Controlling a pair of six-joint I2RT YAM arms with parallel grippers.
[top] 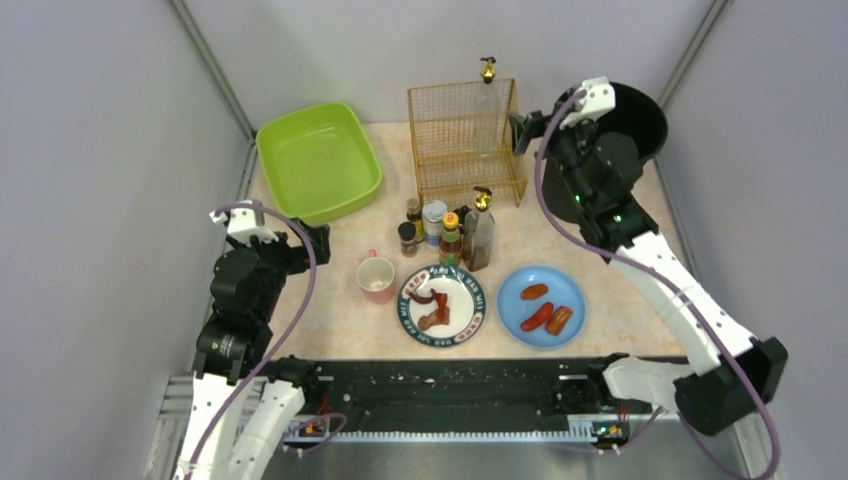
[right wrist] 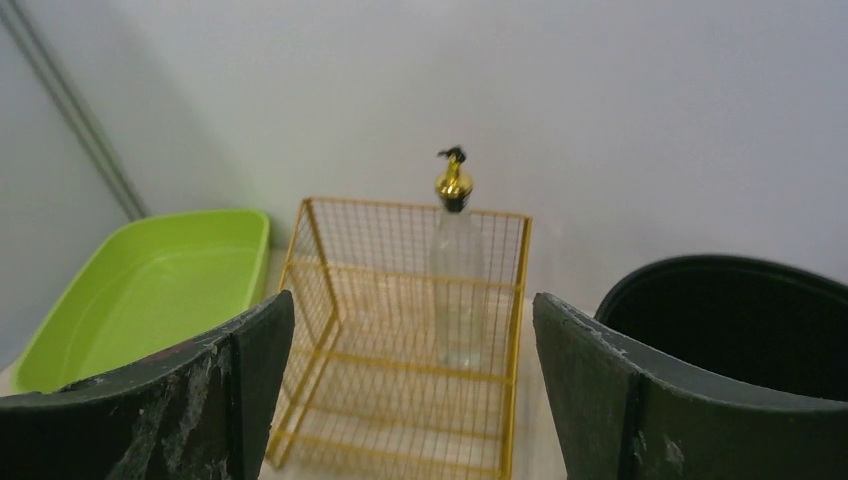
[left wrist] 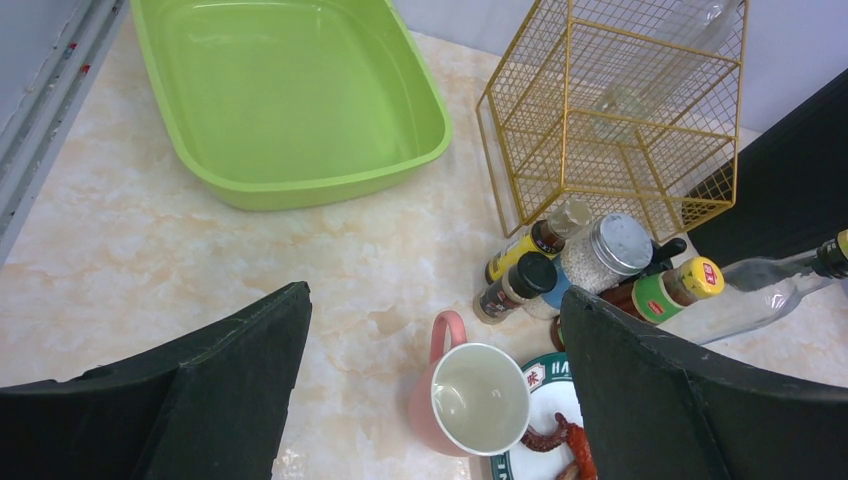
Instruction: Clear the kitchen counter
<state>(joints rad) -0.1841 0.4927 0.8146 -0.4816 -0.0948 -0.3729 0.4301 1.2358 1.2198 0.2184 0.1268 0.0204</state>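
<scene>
The near pump bottle is below and to the left in the top view, so I should next lower my right gripper toward the bottle and around its neck [top: 481, 211], which is thinner than the bottle's body.
The kitchen counter [top: 330, 320] carries a pink mug [top: 376, 278], a patterned plate [top: 478, 318] of red food, a blue plate [top: 510, 290] with three sausages, and a cluster of spice and sauce bottles [top: 440, 235]. My left gripper [top: 318, 243] hovers open left of the mug [left wrist: 480, 400], nothing between its fingers [left wrist: 250, 380]. My right gripper [top: 520, 130] stands open and empty at the right side of the yellow wire rack [top: 460, 88]. Inside the rack stands a clear pump bottle [right wrist: 455, 280], apart from the right gripper [right wrist: 412, 297].
An empty green tub [top: 318, 160] sits at the back left. A black round bin [top: 640, 115] stands at the back right behind my right arm. A black rail [top: 450, 385] runs along the near edge. Grey walls close in both sides.
</scene>
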